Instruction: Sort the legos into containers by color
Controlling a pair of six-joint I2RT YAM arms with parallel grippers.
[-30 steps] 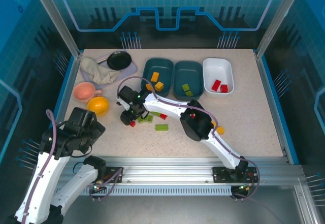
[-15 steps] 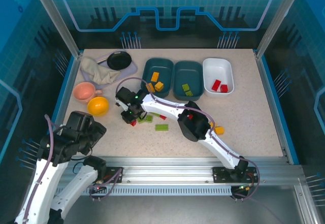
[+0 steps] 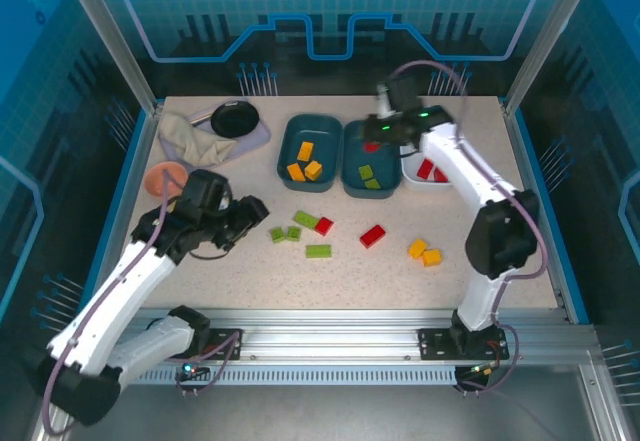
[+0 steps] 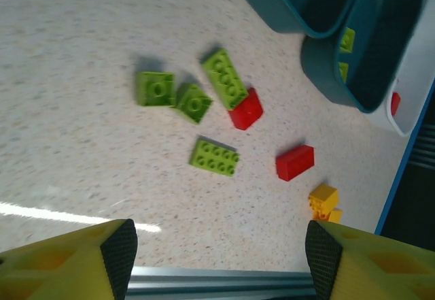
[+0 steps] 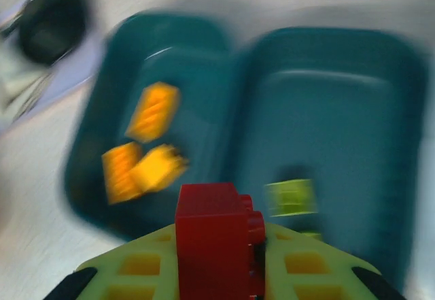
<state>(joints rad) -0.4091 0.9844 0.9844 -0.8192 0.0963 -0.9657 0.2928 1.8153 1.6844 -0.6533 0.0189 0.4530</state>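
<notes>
I need to move my right gripper across and down into the white tray of red bricks next and let go of the brick there, because that tray is beside and below my gripper.
My right gripper [image 3: 374, 145] hangs over the middle teal tray [image 3: 352, 151], shut on a red brick [image 5: 216, 239]. That tray [image 5: 340, 103] holds green bricks [image 5: 291, 197]. The left teal tray [image 3: 287, 141] holds orange-yellow bricks [image 5: 155, 111]. The white tray [image 3: 432, 131] holds red bricks [image 3: 427, 168]. My left gripper [image 4: 217, 252] is open above bare table, short of the loose bricks. Loose on the table lie several green bricks [image 4: 214, 157], a small red brick [image 4: 245, 109], a longer red brick [image 4: 295, 162] and two yellow bricks [image 4: 323, 196].
A black pan [image 3: 234, 118] rests on a cloth [image 3: 195, 139] at the back left. A pink cup [image 3: 165, 173] peeks out beside my left arm. A metal rail [image 3: 340, 323] runs along the table's near edge.
My right arm has swung from the loose pile back to the trays, carrying a red brick. My left arm has reached out from its base toward the loose bricks.
</notes>
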